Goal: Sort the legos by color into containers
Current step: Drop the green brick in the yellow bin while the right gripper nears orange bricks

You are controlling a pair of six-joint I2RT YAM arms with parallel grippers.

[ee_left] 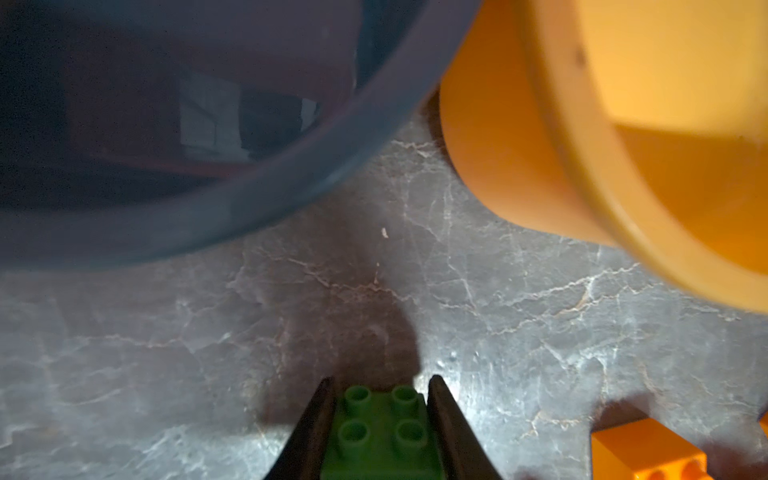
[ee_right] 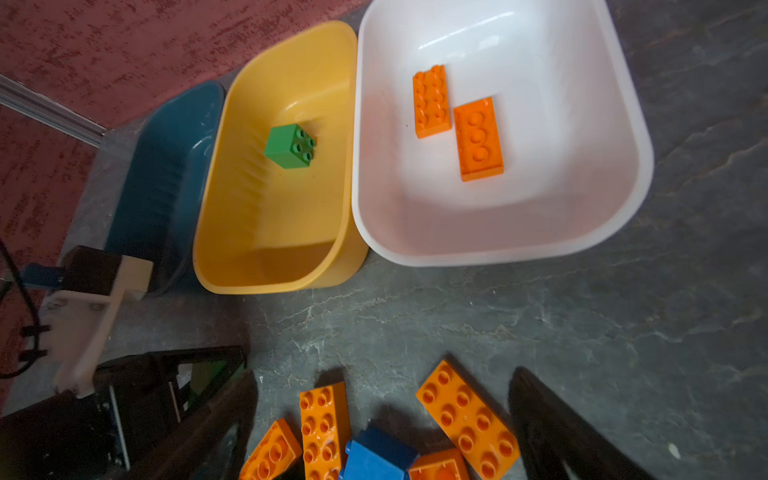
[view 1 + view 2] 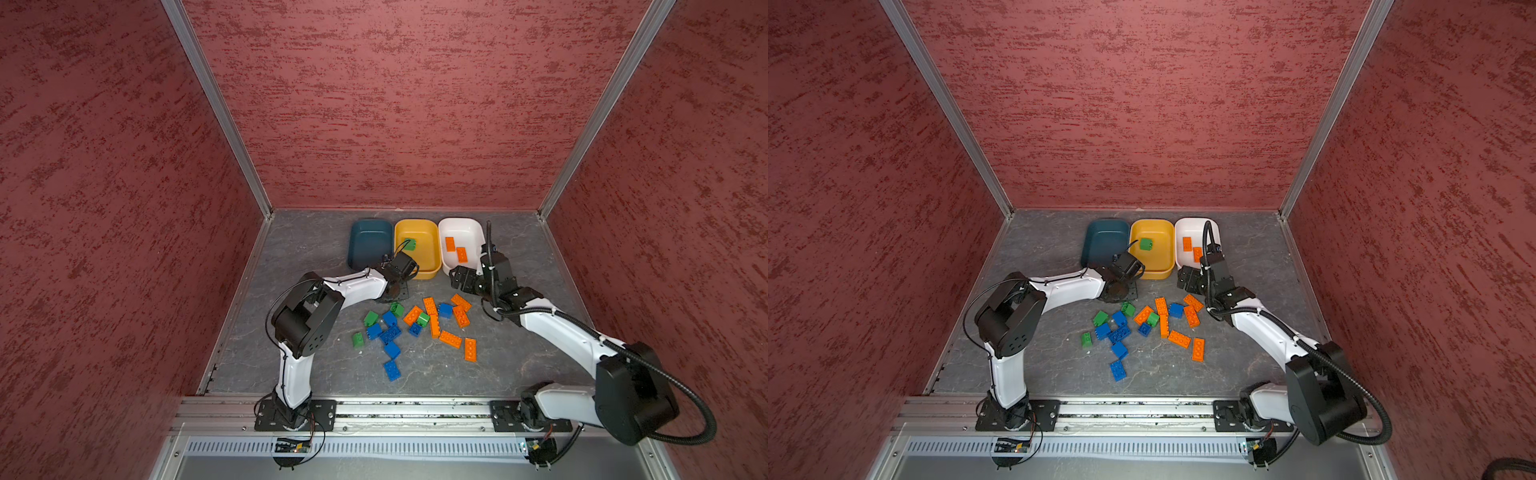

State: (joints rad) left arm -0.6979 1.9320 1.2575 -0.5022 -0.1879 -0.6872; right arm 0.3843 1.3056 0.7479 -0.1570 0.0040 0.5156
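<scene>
The long orange lego lies below and back of the right gripper's open fingers, so that gripper will draw back past one orange lego and down onto the long one next.
My left gripper (image 1: pixel 380 380) is shut on a green lego (image 1: pixel 380 432) just above the table, in front of the teal container (image 1: pixel 232 216) and the yellow container (image 1: pixel 498 158). In both top views it hangs at the pile's far edge (image 3: pixel 392 293). My right gripper (image 2: pixel 384 374) stands open over orange legos (image 2: pixel 467 419) and a blue one (image 2: pixel 376 455), near the white container (image 3: pixel 465 230). One green lego (image 2: pixel 291 145) lies in the yellow container (image 3: pixel 424 259). Two orange legos (image 2: pixel 432 102) lie in the white one. The teal container (image 3: pixel 370 243) holds nothing.
Loose legos lie mid-table: blue ones (image 3: pixel 390 332), orange ones (image 3: pixel 451 338) and green ones (image 3: pixel 370 318). The three containers stand in a row near the red back wall. Red side walls close in the grey marbled table (image 3: pixel 316 374).
</scene>
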